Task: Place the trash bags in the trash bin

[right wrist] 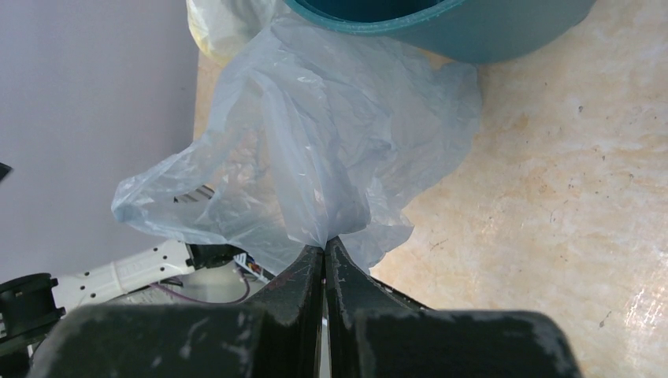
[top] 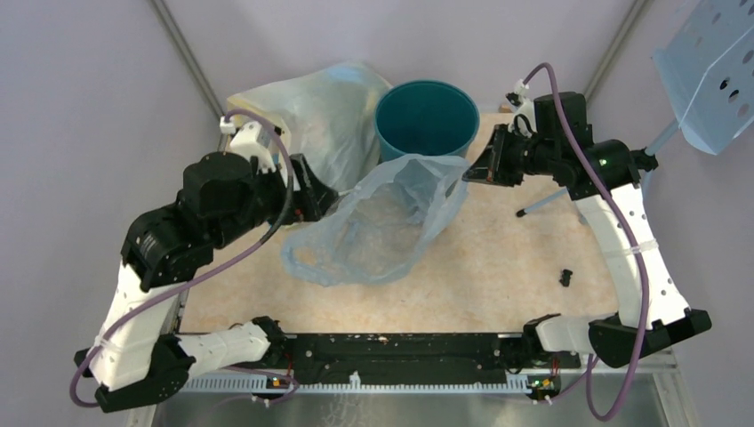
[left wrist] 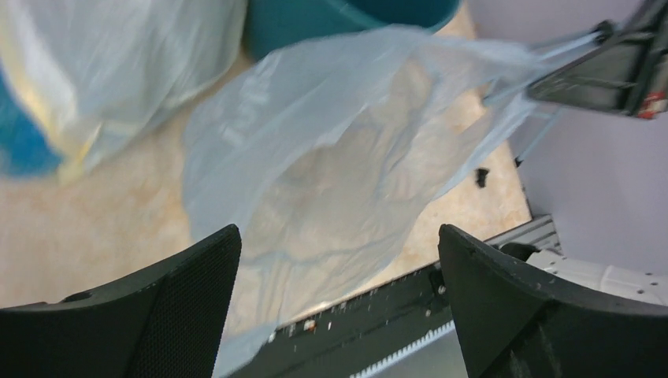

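Note:
The left gripper moves back and down onto the pale-blue trash bag's loose near corner [top: 299,256] next, because so far only its edge by the bin [top: 427,116] is held.
The pale-blue trash bag [top: 382,222] hangs crumpled over the table, its upper right edge lifted just in front of the dark teal trash bin [top: 427,116]. My right gripper [top: 466,174] is shut on that edge; the pinch shows in the right wrist view [right wrist: 325,241], with the bag [right wrist: 307,157] spreading away below the bin's wall [right wrist: 488,35]. My left gripper [top: 331,201] is open at the bag's left side; in the left wrist view [left wrist: 339,260] its fingers are wide apart with the bag [left wrist: 331,150] beyond them, not held.
A large yellowish translucent bag [top: 311,107] with blue items inside lies at the back left, touching the bin. A small black piece [top: 565,277] lies on the table at the right. A leg of a light-blue stand shows near the right arm.

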Controlling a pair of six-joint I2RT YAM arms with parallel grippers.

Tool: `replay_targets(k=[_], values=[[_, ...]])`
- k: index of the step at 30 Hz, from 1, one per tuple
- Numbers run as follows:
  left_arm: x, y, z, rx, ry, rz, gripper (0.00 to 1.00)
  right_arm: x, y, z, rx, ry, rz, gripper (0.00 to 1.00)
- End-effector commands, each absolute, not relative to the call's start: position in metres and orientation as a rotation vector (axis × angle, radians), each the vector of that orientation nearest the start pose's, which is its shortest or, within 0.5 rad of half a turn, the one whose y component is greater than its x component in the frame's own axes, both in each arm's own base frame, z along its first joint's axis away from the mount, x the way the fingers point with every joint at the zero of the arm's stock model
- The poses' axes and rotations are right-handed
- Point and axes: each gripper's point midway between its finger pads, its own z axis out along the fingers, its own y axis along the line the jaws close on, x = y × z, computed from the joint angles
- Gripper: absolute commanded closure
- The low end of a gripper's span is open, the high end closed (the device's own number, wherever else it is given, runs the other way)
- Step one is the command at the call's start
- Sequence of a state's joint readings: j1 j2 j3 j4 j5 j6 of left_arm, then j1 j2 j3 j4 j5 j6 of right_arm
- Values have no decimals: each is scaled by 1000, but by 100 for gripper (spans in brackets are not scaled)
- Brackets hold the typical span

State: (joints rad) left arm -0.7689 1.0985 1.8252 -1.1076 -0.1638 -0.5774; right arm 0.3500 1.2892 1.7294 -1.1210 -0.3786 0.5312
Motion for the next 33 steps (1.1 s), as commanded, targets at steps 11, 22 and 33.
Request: replay_targets(k=[11,22,33], values=[[117,-124,319,-168,2406,-641,1,248,181,362,-73,2305,891,100],[144,-113,263,-198,2408,-419,2,240,184,355,-89,2318,926,100],[170,-151,327,-20,2145,-661,100,237,197,376,-199,2220,1027,100]])
